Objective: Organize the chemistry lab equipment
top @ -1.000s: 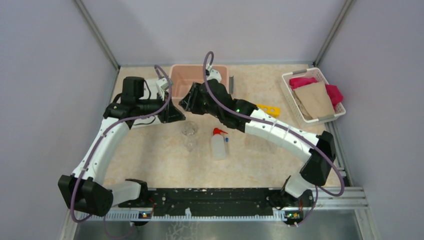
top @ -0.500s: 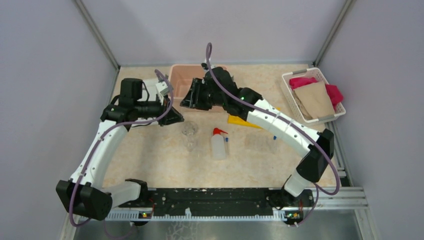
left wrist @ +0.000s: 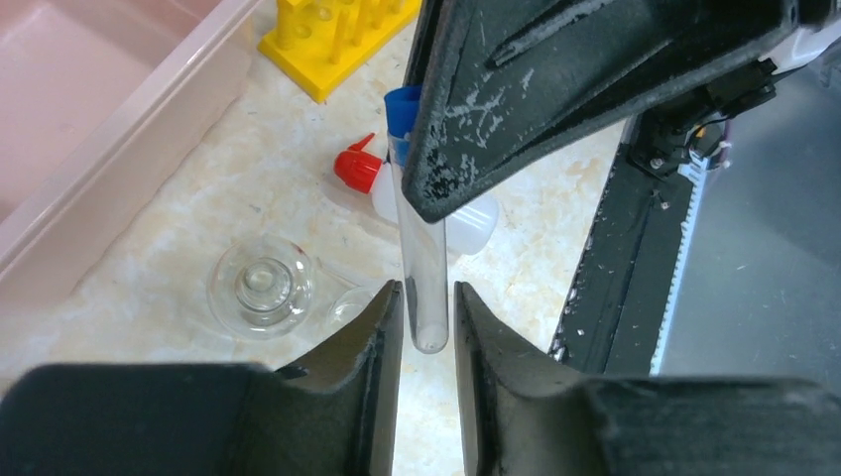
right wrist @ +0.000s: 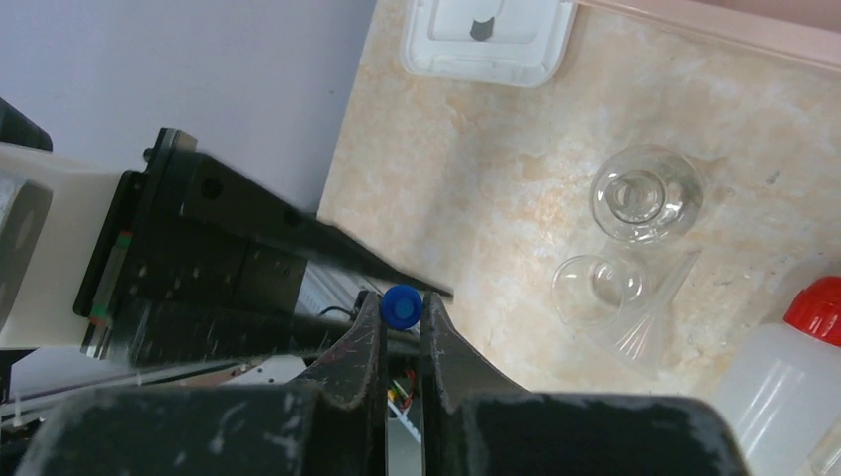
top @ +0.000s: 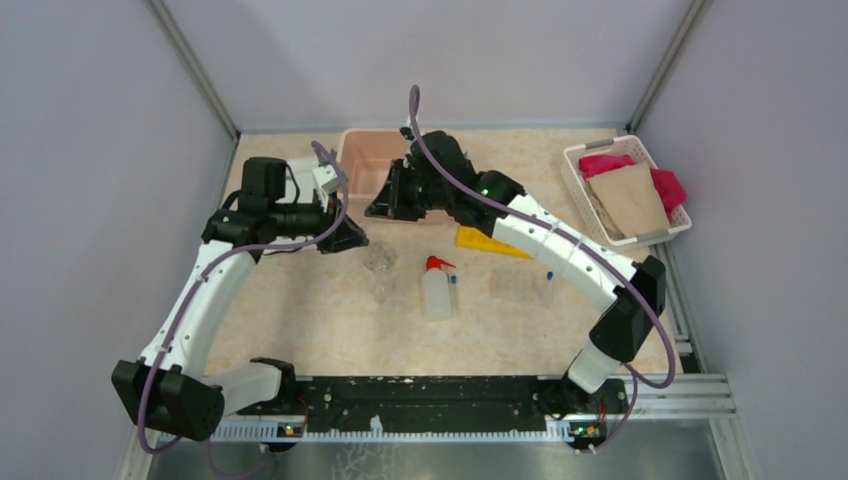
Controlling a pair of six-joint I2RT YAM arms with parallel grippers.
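Note:
I will next swing my right gripper across, lower the tube into the clear rack [top: 527, 285] and let go, as that rack is below and to its right in the top view.
My right gripper [top: 383, 203] [right wrist: 402, 309] is shut on the blue cap [right wrist: 402, 303] of a clear tube [left wrist: 421, 258] and holds it above the table. My left gripper [top: 352, 237] [left wrist: 426, 297] is open, its jaws close around the tube's round bottom end with a thin gap showing. Below them a clear glass flask [top: 379, 257] [left wrist: 263, 286] [right wrist: 645, 193] stands upright. The white squeeze bottle with a red nozzle [top: 437, 292] [left wrist: 471, 220] [right wrist: 783, 387] lies beside it. The yellow holed rack [top: 490, 241] [left wrist: 337, 35] sits under my right forearm. More clear tubes [top: 520, 283] lie right of the bottle.
A pink bin [top: 365, 150] [left wrist: 119, 109] stands at the back, just behind both grippers. A small clear beaker [right wrist: 595, 288] and a clear funnel [right wrist: 645, 322] lie near the flask. A white flat lid [right wrist: 486, 40] lies by the bin. The white basket of cloths [top: 625, 190] is at the far right.
My right forearm has shifted back, uncovering the front edge of the yellow rack and a blue tube cap. Both grippers stay close together over the flask; the left one shifted slightly.

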